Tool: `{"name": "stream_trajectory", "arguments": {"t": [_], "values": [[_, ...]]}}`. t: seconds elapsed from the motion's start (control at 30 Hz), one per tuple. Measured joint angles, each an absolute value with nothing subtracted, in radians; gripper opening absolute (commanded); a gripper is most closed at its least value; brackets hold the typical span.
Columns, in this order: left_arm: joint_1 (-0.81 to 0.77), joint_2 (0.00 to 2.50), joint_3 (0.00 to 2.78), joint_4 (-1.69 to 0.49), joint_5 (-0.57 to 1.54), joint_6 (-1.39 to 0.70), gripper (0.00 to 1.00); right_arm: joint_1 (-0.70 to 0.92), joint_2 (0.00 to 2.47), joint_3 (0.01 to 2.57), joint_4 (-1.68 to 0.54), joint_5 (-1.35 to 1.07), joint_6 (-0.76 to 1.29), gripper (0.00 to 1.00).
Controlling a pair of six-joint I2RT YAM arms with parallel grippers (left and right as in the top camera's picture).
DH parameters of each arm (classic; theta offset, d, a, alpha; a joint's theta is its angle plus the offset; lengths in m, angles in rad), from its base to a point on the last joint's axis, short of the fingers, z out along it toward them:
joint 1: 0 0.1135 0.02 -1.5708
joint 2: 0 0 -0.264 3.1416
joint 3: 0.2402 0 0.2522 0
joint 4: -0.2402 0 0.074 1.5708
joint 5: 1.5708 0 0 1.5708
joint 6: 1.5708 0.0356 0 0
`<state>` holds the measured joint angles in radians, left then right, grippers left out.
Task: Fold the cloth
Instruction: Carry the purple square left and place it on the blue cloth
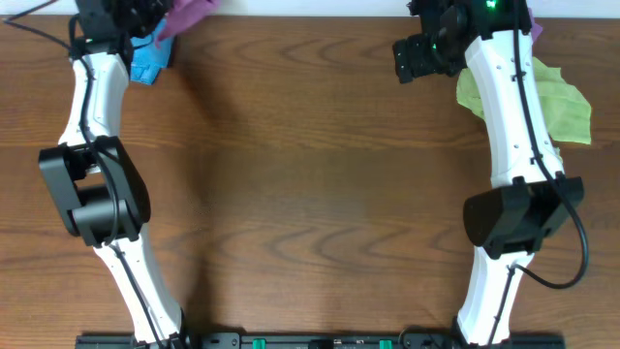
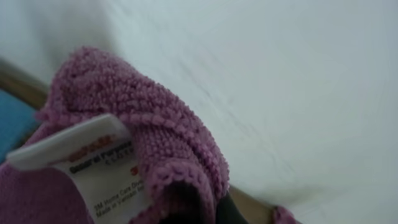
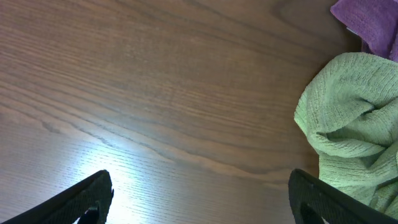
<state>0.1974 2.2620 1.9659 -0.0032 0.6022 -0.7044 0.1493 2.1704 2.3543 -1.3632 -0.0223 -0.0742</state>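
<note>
The bunched fabric is still hanging in the air, so my left gripper should next lower the purple cloth onto the blue cloth (image 1: pixel 149 60) (image 2: pixel 13 122) by the table's far edge and let go.
The cloth (image 2: pixel 143 130) is purple-magenta microfibre with a white printed tag (image 2: pixel 93 155). It covers the lower left part of the left wrist view, bunched over the dark jaws of my left gripper (image 2: pixel 202 214), which is shut on it. Overhead, the cloth (image 1: pixel 191 14) hangs at the table's far left edge by my left gripper (image 1: pixel 163 25). My right gripper (image 3: pixel 202 205) hovers open over bare wood at the far right, with nothing between its fingers (image 3: pixel 87 198). Overhead, the right gripper (image 1: pixel 415 58) sits just left of the green towel.
A lime-green towel (image 1: pixel 562 102) lies crumpled at the far right, and the right wrist view shows the same towel (image 3: pixel 348 124). A second purple cloth (image 3: pixel 368 22) pokes out behind it. A blue cloth (image 1: pixel 150 60) lies under the left arm. The brown wooden table (image 1: pixel 310 184) spans the middle.
</note>
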Motion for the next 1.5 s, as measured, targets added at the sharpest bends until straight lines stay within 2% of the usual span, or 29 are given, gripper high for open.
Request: {"name": "stream_trajectory", "arguments": {"t": [0.4,0.63,1.07,1.5], "values": [[0.201,2.262,1.971,0.014,0.320,-0.432,0.06,0.149,2.170,2.354,-1.364,-0.022,-0.074,0.90],[0.205,2.280,1.974,0.082,0.224,-0.369,0.06,0.150,2.170,2.354,-1.364,-0.022,-0.074,0.90],[0.226,2.445,1.980,0.122,0.286,-0.476,0.06,0.150,2.170,2.354,-1.364,-0.022,-0.059,0.90],[0.226,2.450,1.980,0.123,0.390,-0.595,0.06,0.150,2.170,2.354,-1.364,-0.022,-0.055,0.90]]}}
